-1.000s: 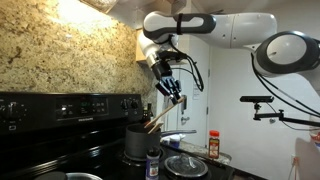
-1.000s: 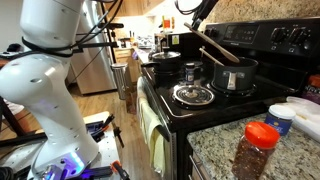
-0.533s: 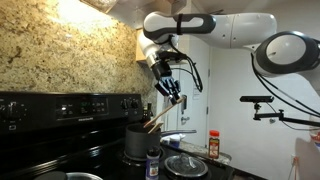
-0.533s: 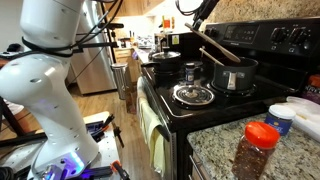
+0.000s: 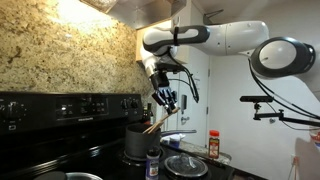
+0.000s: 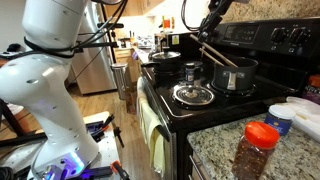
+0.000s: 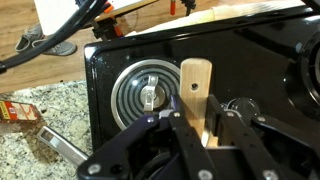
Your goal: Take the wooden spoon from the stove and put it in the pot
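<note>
The robot next needs to lower its gripper toward the pot and open it, because the spoon's lower end [image 6: 229, 62] already points into the pot while the spoon's handle is high above the pot's rim.
The wooden spoon [image 6: 220, 56] leans in the dark grey pot [image 6: 238, 74] on the black stove [image 6: 168, 110], bowl end down inside and handle sticking up over the rim. My gripper [image 6: 207, 35] is at the handle's upper end. In the wrist view the gripper [image 7: 196, 118] is shut on the spoon handle [image 7: 196, 85], with a finger pressed on each side. In an exterior view the gripper [image 5: 164, 104] is just above the pot [image 5: 136, 141], and the spoon [image 5: 152, 123] slants out of it.
A round glass lid [image 6: 193, 95] sits on the front burner and shows in the wrist view [image 7: 148, 92]. Another pot [image 6: 166, 62] stands further along the stove. A red-capped spice jar [image 6: 257, 150] stands on the granite counter. The stove's knob panel [image 5: 60, 106] rises behind.
The arm has swung lower and towards the pot, and the wrist has turned. The spoon still leans in the pot at nearly the same slant.
</note>
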{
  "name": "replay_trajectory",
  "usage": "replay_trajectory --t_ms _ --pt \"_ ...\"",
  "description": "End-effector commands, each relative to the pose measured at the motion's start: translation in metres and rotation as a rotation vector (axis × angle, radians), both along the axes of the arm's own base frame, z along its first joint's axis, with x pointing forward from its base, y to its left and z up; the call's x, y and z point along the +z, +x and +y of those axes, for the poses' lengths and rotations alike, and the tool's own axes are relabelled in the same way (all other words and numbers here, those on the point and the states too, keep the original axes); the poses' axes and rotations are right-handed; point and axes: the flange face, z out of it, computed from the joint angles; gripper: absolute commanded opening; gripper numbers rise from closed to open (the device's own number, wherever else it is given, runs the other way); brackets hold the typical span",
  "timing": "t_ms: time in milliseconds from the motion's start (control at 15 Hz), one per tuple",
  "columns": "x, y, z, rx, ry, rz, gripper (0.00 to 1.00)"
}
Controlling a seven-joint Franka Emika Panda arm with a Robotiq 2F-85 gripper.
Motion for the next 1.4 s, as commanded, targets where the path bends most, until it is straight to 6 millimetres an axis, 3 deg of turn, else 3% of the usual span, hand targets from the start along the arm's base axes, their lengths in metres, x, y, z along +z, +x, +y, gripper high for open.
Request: replay_trajectory --t_ms 0,533,600,667,1133,1333 --pt "-0.02 0.002 -0.008 -0.002 0.057 0.004 0.07" --pt "-0.037 0.011 -0.007 0.012 0.046 -0.021 0.07" --pt "-0.038 0.012 -0.006 0.014 0.047 -0.017 0.43" --pt "-0.039 0.011 -0.006 0.015 0.049 -0.014 0.52" --pt "-0.036 0.011 -0.007 0.029 0.079 -0.015 0.95" --pt "-0.022 0.012 -0.004 0.038 0.074 -0.087 1.0"
